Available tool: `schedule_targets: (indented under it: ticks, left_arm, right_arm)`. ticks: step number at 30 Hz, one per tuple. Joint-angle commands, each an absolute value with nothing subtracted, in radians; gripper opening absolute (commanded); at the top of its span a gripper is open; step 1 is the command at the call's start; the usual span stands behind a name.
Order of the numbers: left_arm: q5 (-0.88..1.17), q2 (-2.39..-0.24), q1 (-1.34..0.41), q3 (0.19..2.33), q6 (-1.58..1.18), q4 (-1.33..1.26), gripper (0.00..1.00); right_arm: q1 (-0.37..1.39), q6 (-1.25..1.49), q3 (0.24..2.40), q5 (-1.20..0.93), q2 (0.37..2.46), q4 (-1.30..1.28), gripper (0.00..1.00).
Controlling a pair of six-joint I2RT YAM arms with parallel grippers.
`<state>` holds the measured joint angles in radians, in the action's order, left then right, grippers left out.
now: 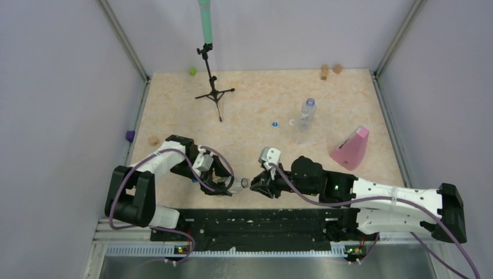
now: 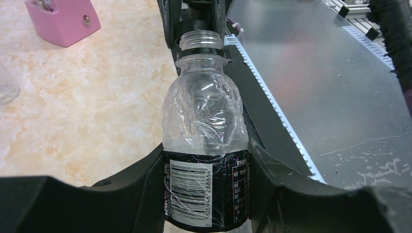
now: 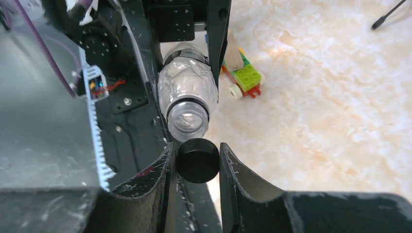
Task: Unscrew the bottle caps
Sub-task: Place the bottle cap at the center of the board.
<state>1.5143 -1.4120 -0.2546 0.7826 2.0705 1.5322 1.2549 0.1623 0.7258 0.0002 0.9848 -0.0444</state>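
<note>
The black cap is off the bottle's opening, so my right gripper will next swing outward, tilt down and lower to the bare tabletop beside the loose blue cap (image 1: 274, 123) to let go of the black cap.
My left gripper (image 1: 225, 185) (image 2: 206, 194) is shut on a small clear bottle (image 2: 204, 111) with a black label, held lying with its neck towards the right arm. Its threaded mouth (image 2: 200, 41) (image 3: 188, 116) is open, with no cap on it. My right gripper (image 1: 254, 186) (image 3: 197, 162) is shut on a black cap (image 3: 197, 160), held just clear of the mouth. A second clear bottle (image 1: 305, 119) with a bluish cap (image 1: 310, 102) is at mid-table. A loose blue cap (image 1: 274, 123) and a loose white cap (image 1: 292, 122) lie beside it.
A pink wedge (image 1: 350, 148) sits right of centre. A black tripod (image 1: 212, 87) stands at the back. A green ball (image 1: 192, 71), tan blocks (image 1: 324, 72), a purple block (image 1: 129, 135) and a toy brick piece (image 3: 245, 77) lie about. The black rail (image 1: 261, 224) runs along the near edge.
</note>
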Motion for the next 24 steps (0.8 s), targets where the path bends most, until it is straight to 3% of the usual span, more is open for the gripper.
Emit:
schedule_targets:
  ticks: [1, 6, 9, 17, 24]
  left_arm:
    - [1.678, -1.409, -0.250, 0.795, 2.319, 1.589, 0.01]
    - [1.680, -1.405, -0.250, 0.795, 2.319, 1.589, 0.01]
    - [1.678, -1.397, -0.250, 0.794, 2.317, 1.589, 0.01]
    - [1.679, -1.376, -0.250, 0.793, 2.312, 1.589, 0.01]
    - [1.679, -1.370, -0.249, 0.792, 2.316, 1.588, 0.01]
  right_arm:
    - [1.247, -0.074, 0.727, -0.007, 0.909, -0.084, 0.00]
    - [1.048, 0.182, 0.766, 0.266, 0.962, -0.139, 0.00]
    - [0.876, 0.312, 0.877, 0.169, 1.134, -0.245, 0.00]
    - [0.835, 0.336, 1.214, 0.257, 1.631, -0.324, 0.00]
    - [0.766, 0.361, 1.464, 0.159, 1.919, -0.396, 0.02]
